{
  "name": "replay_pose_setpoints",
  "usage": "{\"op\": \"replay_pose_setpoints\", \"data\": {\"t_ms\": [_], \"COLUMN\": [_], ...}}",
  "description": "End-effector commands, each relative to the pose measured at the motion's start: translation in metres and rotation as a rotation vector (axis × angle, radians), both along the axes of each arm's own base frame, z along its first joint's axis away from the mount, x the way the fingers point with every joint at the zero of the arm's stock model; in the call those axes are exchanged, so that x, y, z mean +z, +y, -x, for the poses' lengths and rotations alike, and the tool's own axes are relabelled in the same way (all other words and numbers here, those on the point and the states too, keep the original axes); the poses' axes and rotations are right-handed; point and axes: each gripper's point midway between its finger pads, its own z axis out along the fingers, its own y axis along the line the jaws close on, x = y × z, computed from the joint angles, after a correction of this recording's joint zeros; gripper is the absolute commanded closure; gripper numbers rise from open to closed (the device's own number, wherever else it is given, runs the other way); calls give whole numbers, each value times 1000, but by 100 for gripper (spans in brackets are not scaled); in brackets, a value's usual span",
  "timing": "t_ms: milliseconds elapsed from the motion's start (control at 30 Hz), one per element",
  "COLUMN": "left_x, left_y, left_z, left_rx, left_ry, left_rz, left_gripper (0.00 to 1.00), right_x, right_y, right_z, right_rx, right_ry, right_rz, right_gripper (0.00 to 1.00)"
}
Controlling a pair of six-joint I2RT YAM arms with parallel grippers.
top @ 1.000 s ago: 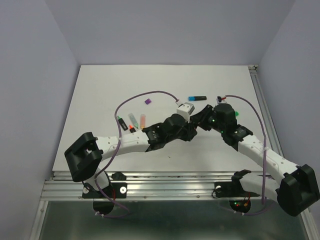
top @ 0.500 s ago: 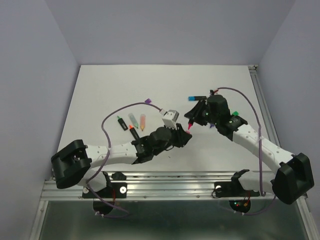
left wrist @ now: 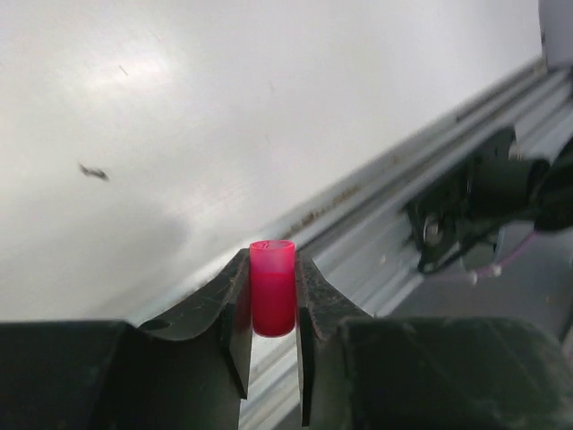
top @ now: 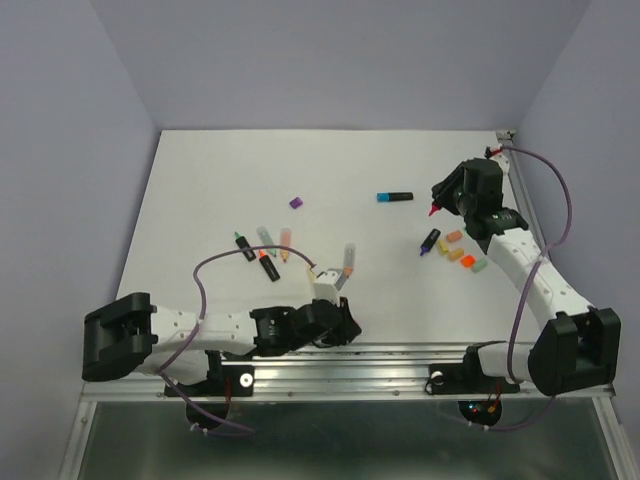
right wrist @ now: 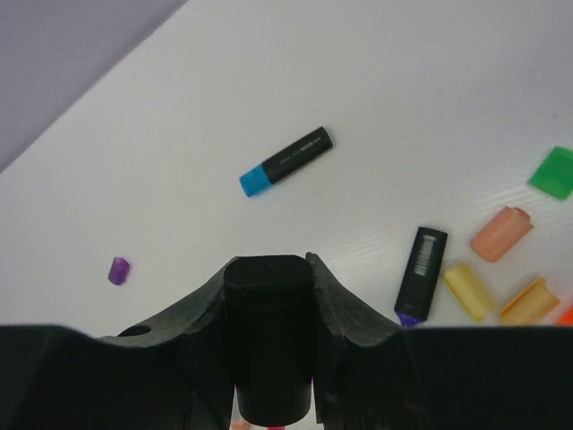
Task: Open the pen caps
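The black highlighter body's pink tip is uncapped, so my right gripper should go back and down to the bare tabletop beside the purple-tipped highlighter to release it.
My left gripper [left wrist: 272, 309] is shut on a pink pen cap [left wrist: 272, 287] and holds it over the table's front edge; in the top view it is low by the front rail [top: 335, 332]. My right gripper [top: 441, 197] is shut on a black highlighter body [right wrist: 267, 340], whose bare pink tip [top: 432, 210] points down-left above the table's right back part. A blue-capped highlighter [top: 394, 197] lies to its left, and its blue cap [right wrist: 254, 183] also shows in the right wrist view. A loose purple cap [top: 295, 203] lies mid-table.
An open purple-tipped highlighter [top: 430, 242] and several loose caps [top: 460, 254] lie at the right, with a green cap [right wrist: 556, 172] among them. Several open highlighters [top: 265, 248] lie left of centre, one more [top: 347, 258] beside my left wrist. A metal rail [top: 400, 352] runs along the front edge.
My left arm has drawn back to the front edge with the pink cap. My right arm has swung to the back right with the black body. The two have come apart.
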Motion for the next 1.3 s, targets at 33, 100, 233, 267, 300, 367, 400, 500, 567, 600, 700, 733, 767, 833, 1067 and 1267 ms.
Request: {"op": "replay_pose_setpoints", "data": {"t_ms": [33,100,233,267,300,367,400,500,567,600,700,733,767,833,1067,1267], "left_x": [12,13,17,14,11,8,6,-1,-6,-8,-19,-19,-21,-24,-28,-19], "left_y": [38,52,86,101,109,118,124,130,136,138,146,149,150,152,151,146], "left_z": [-84,-103,-133,-141,-144,-151,-157,-162,-165,-166,-169,-172,-174,-176,-175,-172], "left_rx": [295,349,471,512,529,552,571,578,604,614,625,638,641,649,620,571], "left_ry": [-21,-42,-33,-23,-14,-15,-10,6,26,29,52,56,57,63,73,64], "left_rz": [-92,-114,-169,-196,-219,-237,-249,-285,-317,-330,-387,-401,-414,-438,-450,-423], "left_gripper": [100,100,100,100,96,95,94,94,91,91,85,81,80,80,46,21], "right_x": [-71,-95,-122,-131,-136,-145,-149,-160,-167,-169,-173,-171,-171,-167,-145,-101], "right_y": [-29,-35,-37,-39,-41,-41,-42,-41,-44,-46,-48,-48,-48,-48,-50,-35], "right_z": [55,71,88,93,95,100,103,108,113,114,115,113,114,112,109,94], "right_rx": [-72,-96,-99,-101,-117,-118,-122,-120,-132,-137,-156,-156,-154,-158,-152,-95], "right_ry": [180,253,339,359,375,406,423,473,510,516,534,529,533,527,494,359], "right_rz": [113,135,141,144,146,148,147,150,165,171,178,175,177,178,190,125], "right_gripper": [97,96,92,91,89,89,87,81,80,80,79,78,76,63,32,12]}}
